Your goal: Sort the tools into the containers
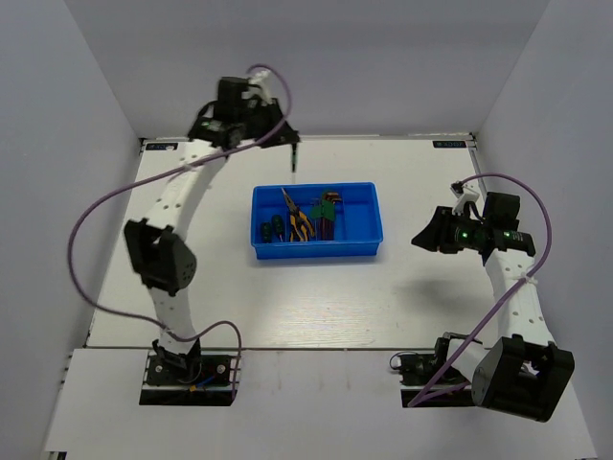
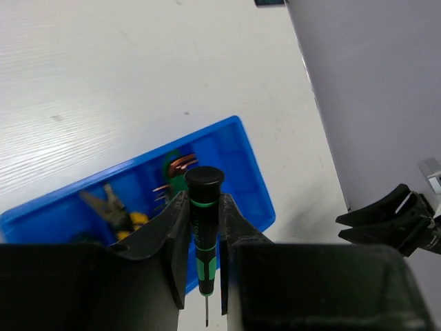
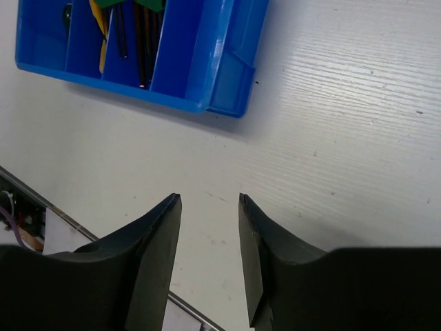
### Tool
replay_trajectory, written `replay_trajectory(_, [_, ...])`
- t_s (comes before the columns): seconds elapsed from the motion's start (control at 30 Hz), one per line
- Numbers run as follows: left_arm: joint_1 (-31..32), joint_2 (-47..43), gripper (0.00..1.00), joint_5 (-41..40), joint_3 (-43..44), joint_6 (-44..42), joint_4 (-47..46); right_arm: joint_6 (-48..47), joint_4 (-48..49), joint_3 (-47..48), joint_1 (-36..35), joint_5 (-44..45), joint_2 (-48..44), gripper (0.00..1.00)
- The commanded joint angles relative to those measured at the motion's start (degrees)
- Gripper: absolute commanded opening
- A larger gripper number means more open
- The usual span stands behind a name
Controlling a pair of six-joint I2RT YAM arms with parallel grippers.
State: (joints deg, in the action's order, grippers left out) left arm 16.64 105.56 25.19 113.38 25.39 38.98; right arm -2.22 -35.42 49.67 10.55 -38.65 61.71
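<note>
The tray's end section point(image 1: 361, 218) point(image 2: 236, 172) beside the hex keys is empty. My left gripper should next move toward the right in the top view, then down over that section.
My left gripper point(image 2: 204, 200) is shut on a black screwdriver with green bands point(image 2: 202, 227), held high behind the blue tray's point(image 1: 369, 206) far left corner; it also shows in the top view point(image 1: 290, 144). The tray also shows in the left wrist view point(image 2: 248, 165) and right wrist view point(image 3: 207, 62). In the tray lie yellow-and-black pliers point(image 1: 299, 220), dark hex keys in a green holder point(image 1: 329, 213) and a green-handled screwdriver point(image 1: 269, 228). My right gripper point(image 3: 207, 200) is open and empty above the table right of the tray; it also shows in the top view point(image 1: 426, 237).
White walls close the table at the back and both sides. A purple cable point(image 1: 91, 216) loops off the left arm, another point(image 1: 536, 206) off the right arm. The table's near edge with a metal strip point(image 3: 83, 234) shows in the right wrist view.
</note>
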Motion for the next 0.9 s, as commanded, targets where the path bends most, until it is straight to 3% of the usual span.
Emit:
replay_trajectory(0.0, [6.5, 8.8, 0.00, 1.1, 7.4, 0.0, 2.3, 0.2, 2.4, -0.1, 0.2, 2.3, -0.1, 0.46])
replay_trajectory(0.13, [13.2, 19.8, 0.00, -2.0, 15.9, -0.5, 3.4, 1.4, 3.6, -0.5, 0.2, 4.6, -0.5, 0.47])
replay_trajectory(0.3, [17.6, 23.5, 0.00, -3.7, 16.4, 0.3, -0.3, 1.5, 4.0, -0.5, 0.3, 5.8, 0.6, 0.47])
replay_trajectory(0.6, [22.7, 23.6, 0.00, -10.7, 8.2, 6.6, -11.3, 1.6, 3.7, -0.5, 0.4, 6.4, 1.0, 0.47])
replay_trajectory(0.8, [23.9, 23.6, 0.00, -17.4, 5.1, 8.3, -12.7, 1.3, 3.3, -0.5, 0.3, 5.6, 1.0, 0.47])
replay_trajectory(0.87, [24.4, 23.0, 0.07, -18.0, 4.4, 8.9, -13.8, 1.1, 3.3, -0.5, 0.3, 5.1, 0.8, 0.47])
